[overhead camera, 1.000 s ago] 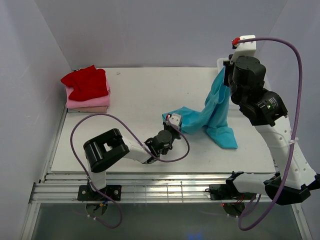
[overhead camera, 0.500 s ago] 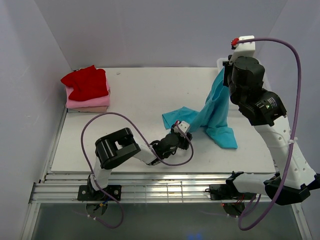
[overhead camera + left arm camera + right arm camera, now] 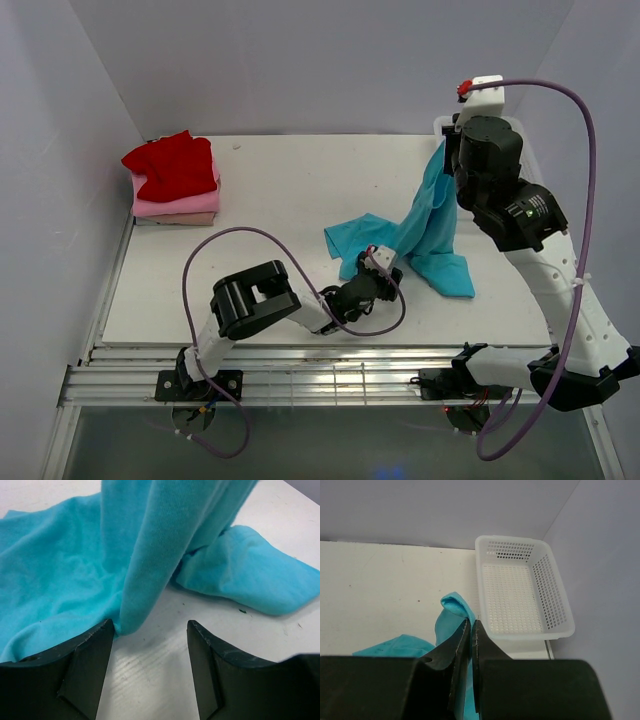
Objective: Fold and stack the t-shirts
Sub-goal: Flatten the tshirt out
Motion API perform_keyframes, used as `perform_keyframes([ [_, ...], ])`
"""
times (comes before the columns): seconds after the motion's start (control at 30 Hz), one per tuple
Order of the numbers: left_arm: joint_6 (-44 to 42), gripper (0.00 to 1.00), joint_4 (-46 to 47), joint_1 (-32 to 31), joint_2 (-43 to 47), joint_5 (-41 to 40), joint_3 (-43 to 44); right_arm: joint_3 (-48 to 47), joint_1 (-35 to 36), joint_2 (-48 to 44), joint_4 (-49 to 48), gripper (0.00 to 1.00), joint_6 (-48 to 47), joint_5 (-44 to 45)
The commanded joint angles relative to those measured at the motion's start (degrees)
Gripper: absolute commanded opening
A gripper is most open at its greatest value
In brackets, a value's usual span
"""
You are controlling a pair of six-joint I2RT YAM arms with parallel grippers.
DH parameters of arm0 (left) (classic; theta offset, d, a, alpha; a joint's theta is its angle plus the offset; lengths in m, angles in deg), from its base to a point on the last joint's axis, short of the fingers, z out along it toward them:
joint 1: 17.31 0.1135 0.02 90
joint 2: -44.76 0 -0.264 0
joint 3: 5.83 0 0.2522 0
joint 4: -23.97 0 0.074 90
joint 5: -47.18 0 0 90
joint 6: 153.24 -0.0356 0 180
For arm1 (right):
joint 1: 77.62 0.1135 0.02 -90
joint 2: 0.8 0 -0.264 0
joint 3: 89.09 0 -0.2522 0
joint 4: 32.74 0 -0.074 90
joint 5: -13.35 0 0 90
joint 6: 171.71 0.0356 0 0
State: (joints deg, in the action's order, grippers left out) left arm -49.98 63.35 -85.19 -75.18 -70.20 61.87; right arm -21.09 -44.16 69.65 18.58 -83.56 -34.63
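Note:
My left gripper is meeting the end with only one finger, as that end lies just outward. It should ease outward to bring the hanging fold's lower end [image 3: 397,246] [image 3: 134,620] between both fingers and close.
The teal t-shirt [image 3: 425,225] hangs from my right gripper [image 3: 447,150], which is shut on its top edge [image 3: 455,607] and holds it up; the lower part trails on the white table. My left gripper [image 3: 386,265] lies low on the table at the shirt's near edge, open and empty. In the left wrist view [image 3: 150,627] a hanging fold of the teal shirt [image 3: 155,555] touches the left fingertip [image 3: 95,645]. Folded red [image 3: 172,165], pink [image 3: 180,203] and beige [image 3: 178,218] t-shirts are stacked at the far left.
A white plastic mesh basket [image 3: 520,592] stands at the table's far right corner, mostly hidden behind the right arm in the top view. Grey walls close in the table on three sides. A purple cable [image 3: 250,240] loops over the left arm.
My left gripper has slid right along the table, from the shirt's left corner to below its hanging fold. The right gripper has held the shirt nearly still.

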Motion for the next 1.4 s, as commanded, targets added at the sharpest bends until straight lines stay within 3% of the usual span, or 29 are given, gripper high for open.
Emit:
perform_keyframes([
  [0.0, -1.55, 0.71, -0.06, 0.20, -1.69, -7.24, 3.80, 0.06, -0.14, -2.16, -3.28, 0.08, -0.44, 1.22],
  [0.17, -6.83, 0.73, -0.41, 0.90, -5.56, -18.04, 8.64, 0.85, -0.14, -3.22, -3.20, 0.08, -0.26, 1.05],
  [0.3, -6.32, 0.73, -0.24, 2.92, -5.22, -21.66, 7.07, 1.82, -0.14, -3.92, -3.20, 0.08, -0.26, 1.22],
  [0.53, -8.58, 0.72, 3.63, 5.74, -3.81, -20.26, 3.55, 2.61, -0.14, -3.66, -3.64, 0.08, -0.17, 1.48],
  [0.57, -9.47, 0.65, 4.50, 5.74, -3.64, -19.74, 3.03, 2.79, -0.14, -3.66, -3.72, 0.08, -0.26, 1.66],
  [0.6, -9.82, 0.40, 5.73, 5.74, -2.68, -19.56, 2.59, 2.96, -0.14, -3.48, -3.72, 0.08, -0.35, 1.92],
  [0.67, -10.87, 0.26, 6.96, 5.83, -1.36, -19.12, 0.66, 3.40, -0.14, -3.40, -3.81, 0.08, -0.44, 2.45],
  [0.77, -13.16, 0.15, 10.22, 5.83, 2.15, -18.59, -1.54, 4.02, -0.14, -3.40, -3.81, 0.08, -0.26, 2.37],
  [0.97, -21.42, 0.07, 9.61, 6.00, 16.64, -18.85, -7.87, 6.12, -0.14, -4.45, -3.81, 0.08, 0.79, 2.36],
  [1.03, -22.40, 0.06, 6.90, 6.44, 21.92, -18.16, -10.32, 7.18, -0.14, -5.06, -3.90, 0.08, 1.40, 2.10],
  [1.33, -14.15, 0.08, -40.97, 8.90, 50.84, -4.54, -2.62, 10.08, -0.23, -7.35, -3.46, 0.08, 1.41, 3.68],
  [1.37, -13.79, 0.08, -51.46, 9.34, 52.60, -3.40, 0.79, 9.56, -0.14, -7.52, -3.11, 0.08, 1.41, 3.68],
])
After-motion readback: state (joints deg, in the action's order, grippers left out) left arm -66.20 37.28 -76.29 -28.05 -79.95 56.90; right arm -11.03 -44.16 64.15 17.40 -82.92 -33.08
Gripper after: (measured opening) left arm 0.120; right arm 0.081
